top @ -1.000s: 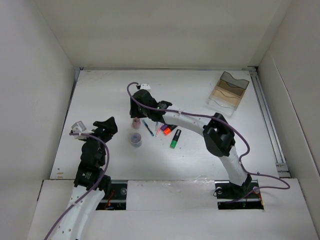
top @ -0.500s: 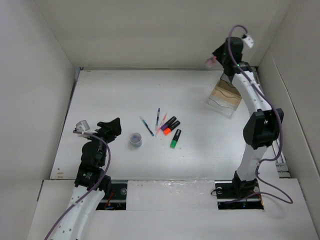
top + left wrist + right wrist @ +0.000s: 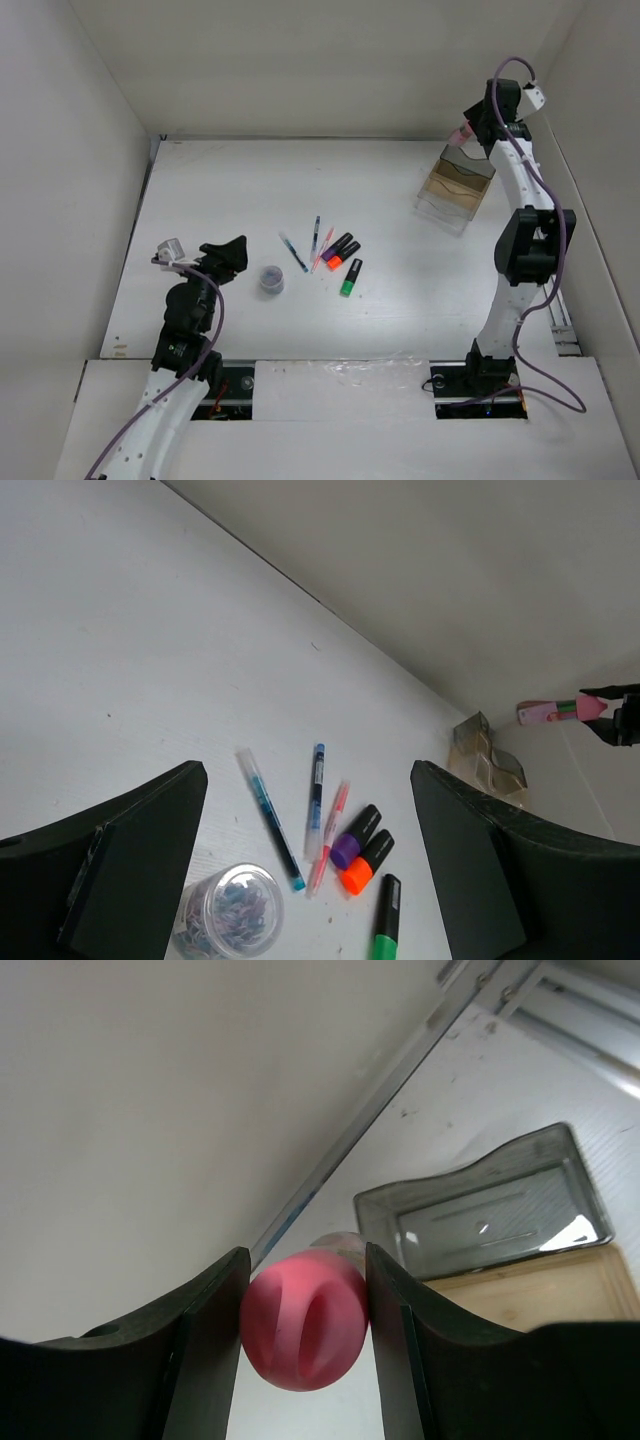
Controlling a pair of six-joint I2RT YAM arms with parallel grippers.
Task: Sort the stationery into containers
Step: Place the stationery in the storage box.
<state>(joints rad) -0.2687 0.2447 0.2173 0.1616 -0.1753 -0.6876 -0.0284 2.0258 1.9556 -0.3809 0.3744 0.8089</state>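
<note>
Next, my right gripper comes down across the organiser's rim and releases the bottle inside, since the organiser's back section stands empty below the bottle.
My right gripper is shut on the pink-capped little bottle and holds it in the air above the far edge of the smoky-brown organiser, whose back compartment shows below in the right wrist view. The bottle also shows far off in the left wrist view. My left gripper is open and empty at the left of the table. The round purple-grey pot, blue pens, a pink pen, and purple, orange and green markers lie mid-table.
White walls close in the table on the left, back and right. A metal rail runs along the right edge beside the organiser. The pot and pens lie between my left fingers in the left wrist view.
My right arm swung from the pens at mid-table to the far right corner carrying the pink-capped bottle, now over the organiser's far edge. The left gripper shifted slightly right.
</note>
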